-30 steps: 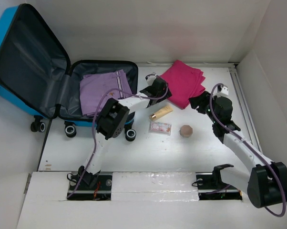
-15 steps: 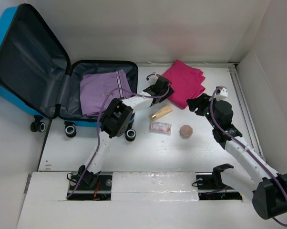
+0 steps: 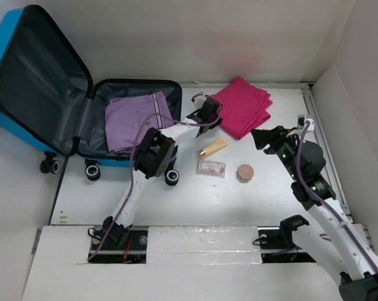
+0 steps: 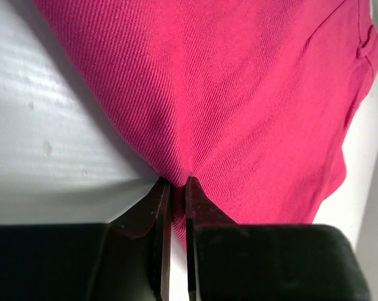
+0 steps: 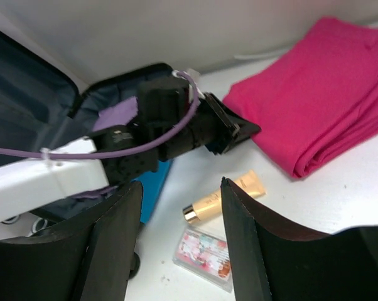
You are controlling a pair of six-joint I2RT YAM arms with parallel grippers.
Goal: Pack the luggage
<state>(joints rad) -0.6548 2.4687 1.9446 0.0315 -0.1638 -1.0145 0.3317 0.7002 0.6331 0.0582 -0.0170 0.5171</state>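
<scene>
The magenta cloth is outside the luggage (image 3: 44, 78), so my left gripper next needs to rise to the left in the top view and lower over the purple garment's lid-side part (image 3: 116, 119) to release it.
The luggage (image 3: 44, 78) lies open at the left, a bright blue shell with dark grey lining, and a folded purple garment (image 3: 135, 122) rests in its lower half. Right of it a folded magenta cloth (image 3: 244, 111) lies on the white table. My left gripper (image 3: 209, 114) is shut on the near left edge of that cloth (image 4: 239, 81), and the fabric is pinched between the tips of the left gripper (image 4: 176, 182). My right gripper (image 3: 259, 137) hangs open right of the cloth. Nothing sits between the fingers of the right gripper (image 5: 181, 182), which looks over the cloth (image 5: 327, 88).
A cream tube with a gold cap (image 3: 213, 148) lies in front of the cloth. A clear packet with a pink print (image 3: 211, 167) and a small brown round jar (image 3: 245, 172) sit nearer the arms. White walls stand behind and on the right.
My left gripper has closed on the edge of the magenta cloth. The right arm has lifted right of the cloth, its fingers still apart.
</scene>
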